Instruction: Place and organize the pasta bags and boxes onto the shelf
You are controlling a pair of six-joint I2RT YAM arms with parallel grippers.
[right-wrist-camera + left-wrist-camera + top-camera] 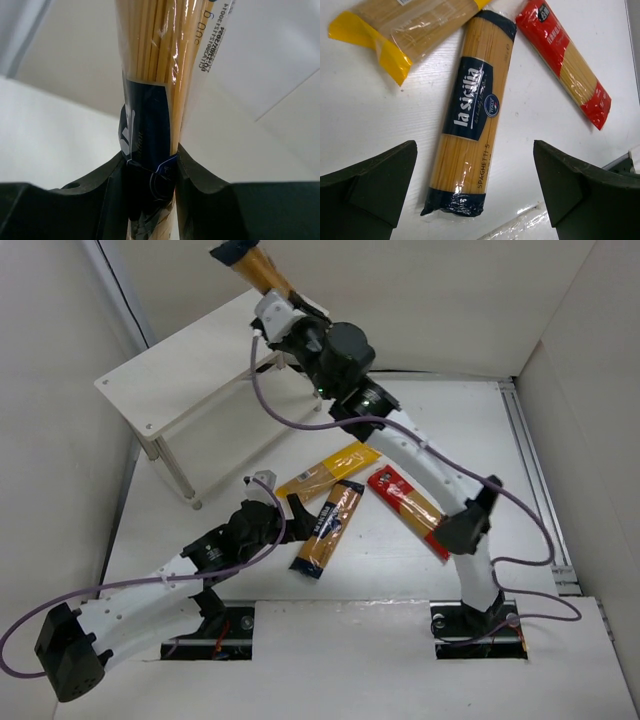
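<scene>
My right gripper should next swing down and left in the top view to the shelf's empty near edge below it, turn the packet lengthwise and let go.
My right gripper is shut on a clear navy-ended spaghetti packet and holds it raised over the far right part of the white shelf. The packet fills the right wrist view, pinched between the fingers. A second navy-ended packet lies on the table, with the yellow packet beyond it and the red packet to its right. My left gripper is open and empty, hovering just left of the navy packet, which shows in the left wrist view with the yellow and red ones.
White walls close in the table on the left, back and right. A metal rail runs along the right edge. Purple cables loop from both arms. The shelf's thin legs stand at the left.
</scene>
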